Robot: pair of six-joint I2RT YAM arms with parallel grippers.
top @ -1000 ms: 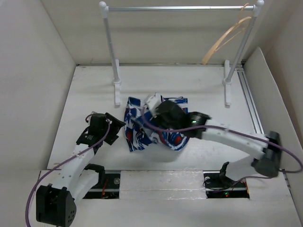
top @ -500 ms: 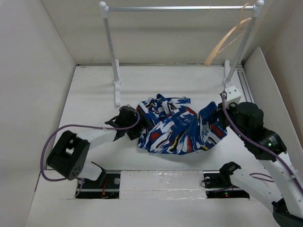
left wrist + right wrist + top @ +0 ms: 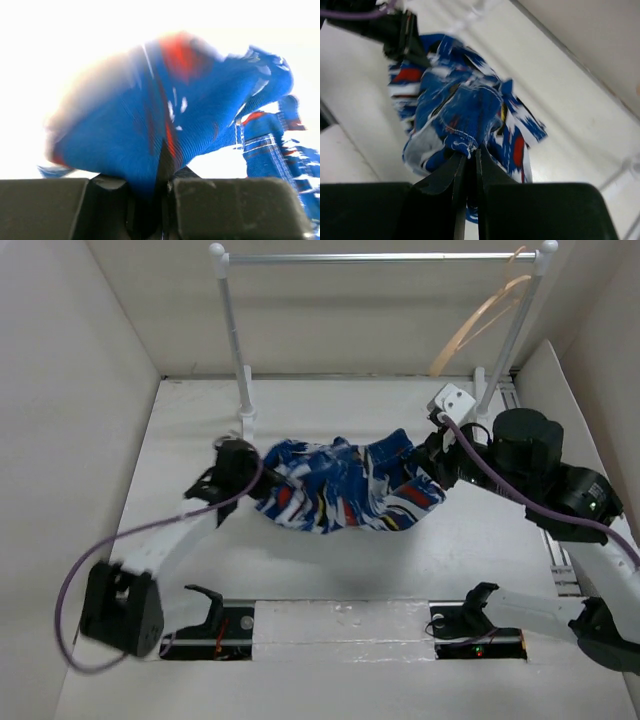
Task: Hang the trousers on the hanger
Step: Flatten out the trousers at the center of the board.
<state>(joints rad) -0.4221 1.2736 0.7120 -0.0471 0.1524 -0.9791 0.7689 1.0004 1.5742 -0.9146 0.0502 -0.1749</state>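
The tabletop to the right in the top view is open below the gripper, so my right gripper will stretch the raised, bunched trousers that way, lower them and release them.
The blue and white patterned trousers (image 3: 335, 488) hang stretched between my two grippers above the table. My left gripper (image 3: 258, 472) is shut on their left end, and blue cloth (image 3: 165, 115) fills the left wrist view, pinched between the jaws. My right gripper (image 3: 425, 460) is shut on the right end; in the right wrist view a hemmed fold of the trousers (image 3: 470, 117) sits clamped in the jaws (image 3: 470, 152). The pale wooden hanger (image 3: 478, 320) hangs by its hook from the right end of the rail, behind and above the right gripper.
A white-posted rack (image 3: 236, 340) with a metal rail (image 3: 380, 257) stands at the back of the table. White walls close in the left, back and right sides. A metal track (image 3: 528, 455) runs along the right edge.
The left gripper has closed on the trousers' left end and lifted. Both arms have raised the garment and moved it toward the back, and it now hangs between them.
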